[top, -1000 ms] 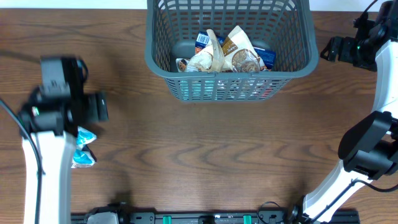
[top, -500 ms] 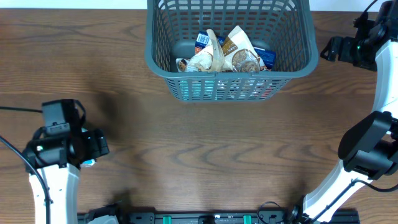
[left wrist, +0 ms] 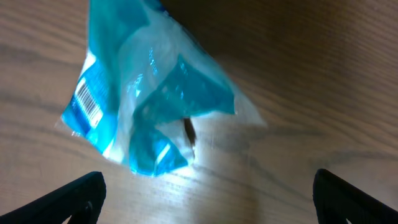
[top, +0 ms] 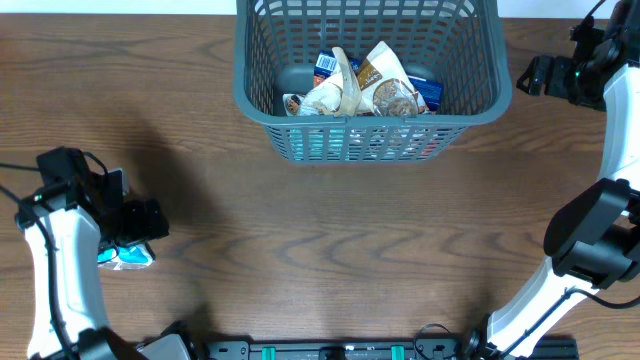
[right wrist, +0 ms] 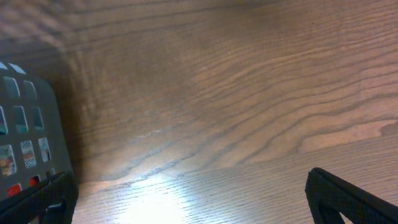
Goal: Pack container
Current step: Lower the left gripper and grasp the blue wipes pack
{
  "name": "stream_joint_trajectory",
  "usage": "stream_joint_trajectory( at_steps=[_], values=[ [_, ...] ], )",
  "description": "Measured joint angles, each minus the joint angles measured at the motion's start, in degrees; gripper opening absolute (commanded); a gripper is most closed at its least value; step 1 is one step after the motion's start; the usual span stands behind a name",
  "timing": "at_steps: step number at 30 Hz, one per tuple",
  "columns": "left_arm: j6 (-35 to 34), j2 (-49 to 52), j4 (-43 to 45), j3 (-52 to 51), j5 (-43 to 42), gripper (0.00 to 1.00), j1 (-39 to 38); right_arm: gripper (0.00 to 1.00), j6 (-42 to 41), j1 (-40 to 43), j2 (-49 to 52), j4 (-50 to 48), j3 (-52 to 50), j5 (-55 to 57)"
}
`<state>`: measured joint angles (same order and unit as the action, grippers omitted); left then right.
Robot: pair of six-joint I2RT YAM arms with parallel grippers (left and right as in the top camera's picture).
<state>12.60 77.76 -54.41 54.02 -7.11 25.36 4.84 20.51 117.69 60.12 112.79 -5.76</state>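
I need to lower my left gripper onto the crumpled middle of the blue packet first, to get the packet.
The container (top: 370,118), a grey-blue slotted basket, stands at the back centre of the table with several snack packets (top: 365,85) lying in it. A crumpled blue and clear packet (top: 126,257) lies on the wood at the front left. My left gripper (top: 120,238) hangs over it, open. In the left wrist view the blue packet (left wrist: 149,93) lies just ahead of the gripper (left wrist: 211,202), with bare wood between the spread fingertips. My right gripper (top: 530,78) waits open to the right of the container. In its wrist view the container's wall (right wrist: 25,143) shows at the left of the gripper (right wrist: 193,202).
Brown wooden tabletop (top: 330,240) stretches between the container and the front edge. The right arm's base and links (top: 590,240) rise at the right side. A black rail (top: 340,350) runs along the front edge.
My left arm has swung down toward the front left and now hangs over the blue packet, which lies where it was. The right arm and the container have not moved.
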Motion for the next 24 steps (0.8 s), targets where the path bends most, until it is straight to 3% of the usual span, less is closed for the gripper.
stream_joint_trajectory(
  at_steps=[9, 24],
  values=[
    [5.7, 6.34, 4.46, 0.0, 4.31, 0.99, 0.04, 0.99, 0.0, 0.0, 0.0, 0.02, 0.0, 0.0],
    [8.9, 15.02, 12.24, 0.0, 9.03, 0.99, 0.04, 0.99, 0.0, 0.0, 0.0, 0.04, 0.0, 0.0]
  ],
)
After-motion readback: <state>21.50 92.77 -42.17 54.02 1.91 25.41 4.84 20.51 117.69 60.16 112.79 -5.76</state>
